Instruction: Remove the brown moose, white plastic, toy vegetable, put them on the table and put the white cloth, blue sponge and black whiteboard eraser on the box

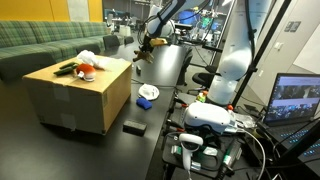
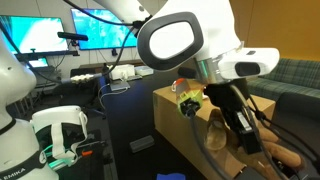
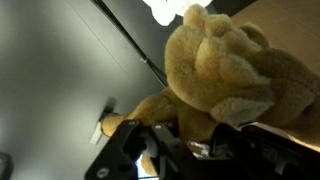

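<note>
The brown moose in my gripper comes down beside the box next, onto the table by the white cloth. Then the gripper releases the moose.
My gripper (image 1: 146,44) hangs above the black table (image 1: 170,70), to the right of the cardboard box (image 1: 80,95), and is shut on the brown moose (image 1: 143,56). In the wrist view the tan soft toy (image 3: 225,65) fills the frame, pinched between the fingers (image 3: 190,140). The other exterior view shows the moose (image 2: 217,131) dangling under the gripper (image 2: 238,118) in front of the box (image 2: 168,108). The toy vegetable (image 1: 86,70) and white plastic (image 1: 90,57) lie on the box top. On the table lie the white cloth (image 1: 149,92), the blue sponge (image 1: 146,103) and the black whiteboard eraser (image 1: 134,127).
A green sofa (image 1: 40,40) stands behind the box. A laptop (image 1: 296,100) and white equipment (image 1: 215,115) crowd the table's right side. Monitors (image 2: 100,25) and cables sit at the far end of the table.
</note>
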You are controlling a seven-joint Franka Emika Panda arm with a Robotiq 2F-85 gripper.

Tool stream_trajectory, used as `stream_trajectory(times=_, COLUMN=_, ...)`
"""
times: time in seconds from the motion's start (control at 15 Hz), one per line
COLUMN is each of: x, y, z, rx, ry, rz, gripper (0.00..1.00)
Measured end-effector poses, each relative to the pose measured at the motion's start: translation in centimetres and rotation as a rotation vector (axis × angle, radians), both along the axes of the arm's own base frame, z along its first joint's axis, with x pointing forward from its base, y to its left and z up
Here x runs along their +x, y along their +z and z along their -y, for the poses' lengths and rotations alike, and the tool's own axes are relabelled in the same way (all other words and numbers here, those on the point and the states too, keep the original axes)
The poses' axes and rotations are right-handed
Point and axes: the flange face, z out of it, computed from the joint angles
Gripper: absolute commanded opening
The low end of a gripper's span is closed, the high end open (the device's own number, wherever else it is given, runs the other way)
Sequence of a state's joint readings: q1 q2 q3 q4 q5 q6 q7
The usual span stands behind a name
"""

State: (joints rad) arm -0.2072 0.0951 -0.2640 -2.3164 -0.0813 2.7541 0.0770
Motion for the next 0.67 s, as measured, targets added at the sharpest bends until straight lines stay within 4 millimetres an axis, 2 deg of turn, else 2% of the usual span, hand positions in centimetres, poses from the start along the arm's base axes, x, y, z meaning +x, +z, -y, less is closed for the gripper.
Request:
stream_trajectory(times=0.13, x=-2.3, y=-1.9, z=1.7, rx=0.007, ry=-0.036, rz=-0.043, gripper=0.03)
stream_trajectory(times=0.33, x=-5.3, y=-5.8, z=4.0, rx=0.01, ry=-0.093, rz=-0.114, gripper=0.03)
stream_trajectory(times=0.67, x=-7.7, y=-13.4, z=6.4, rx=0.025, ry=-0.165, rz=-0.207, gripper=0.03)
